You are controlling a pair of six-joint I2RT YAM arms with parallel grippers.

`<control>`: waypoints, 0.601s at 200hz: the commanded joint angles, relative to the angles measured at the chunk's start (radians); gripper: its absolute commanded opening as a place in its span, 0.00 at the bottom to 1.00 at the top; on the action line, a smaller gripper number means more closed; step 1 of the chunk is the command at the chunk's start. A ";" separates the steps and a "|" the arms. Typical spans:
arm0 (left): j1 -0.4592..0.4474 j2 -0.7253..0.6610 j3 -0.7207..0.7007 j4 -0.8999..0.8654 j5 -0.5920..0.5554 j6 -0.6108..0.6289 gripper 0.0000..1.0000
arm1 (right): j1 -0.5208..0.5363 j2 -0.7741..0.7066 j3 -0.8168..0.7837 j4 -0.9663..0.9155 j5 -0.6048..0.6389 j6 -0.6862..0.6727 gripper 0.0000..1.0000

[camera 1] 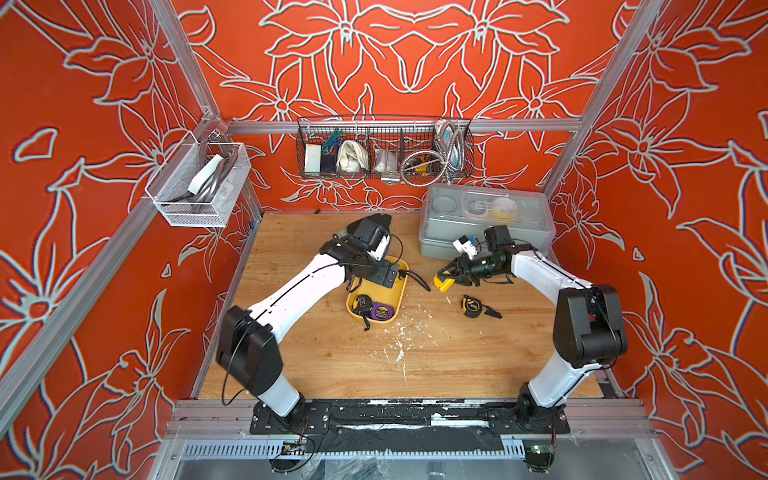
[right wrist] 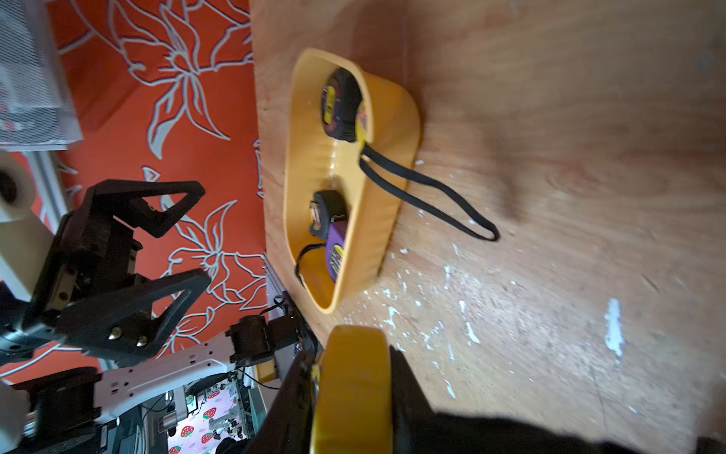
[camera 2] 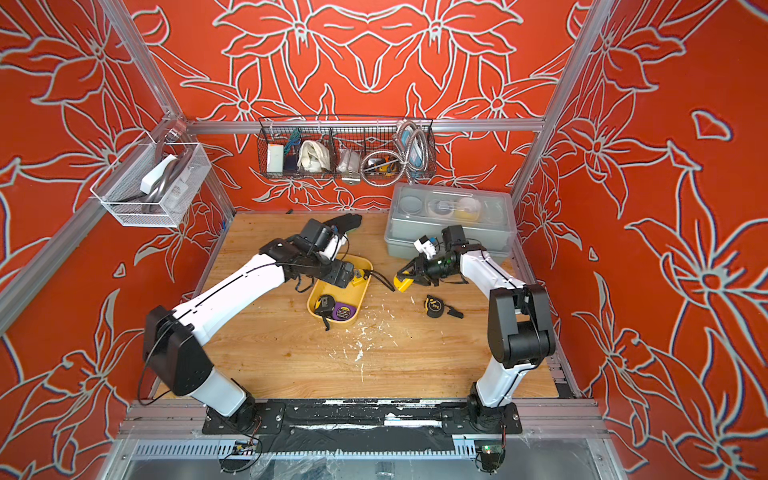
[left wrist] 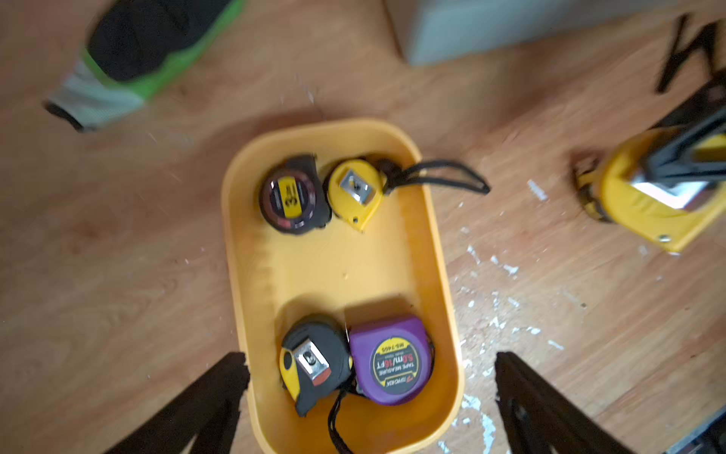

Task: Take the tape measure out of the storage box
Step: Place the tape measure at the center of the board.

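Note:
The right gripper moves back and down next to release the yellow tape measure (camera 1: 441,284) on the bare wood beside the loose black-yellow one, because that spot is clear.
The yellow storage box (camera 1: 401,291) (camera 2: 362,291) (left wrist: 338,271) sits mid-table and holds several tape measures: a round black one (left wrist: 292,196), a yellow one (left wrist: 355,190) whose strap hangs over the rim, a black-yellow one (left wrist: 314,361) and a purple one (left wrist: 393,361). My left gripper (left wrist: 371,363) (right wrist: 200,234) hovers over the box, open wide and empty. Just right of the box, my right gripper (camera 1: 446,277) (right wrist: 353,353) is shut on a yellow tape measure (camera 1: 441,284) (camera 2: 402,283) (right wrist: 353,393) (left wrist: 636,204), low over the table.
A black-yellow tape measure (camera 1: 471,306) lies on the wood right of centre. A grey case with a clear lid (camera 1: 486,224) stands at the back right, and a black-green glove (left wrist: 149,43) lies behind the box. Wire baskets (camera 1: 384,149) (camera 1: 199,187) hang on the walls.

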 commanded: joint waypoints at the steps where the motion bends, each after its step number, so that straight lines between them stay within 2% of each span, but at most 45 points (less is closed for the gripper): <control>1: 0.000 0.106 -0.006 -0.131 -0.039 -0.040 0.99 | 0.020 -0.002 -0.088 -0.008 0.077 -0.039 0.19; 51: 0.018 0.260 0.091 -0.143 -0.033 -0.099 0.99 | 0.035 -0.007 -0.210 0.106 0.160 -0.020 0.20; 96: 0.047 0.386 0.233 -0.229 -0.013 -0.135 0.99 | 0.077 0.023 -0.263 0.157 0.243 -0.039 0.27; 120: 0.050 0.415 0.266 -0.292 -0.043 -0.137 0.99 | 0.081 0.022 -0.285 0.198 0.267 -0.035 0.31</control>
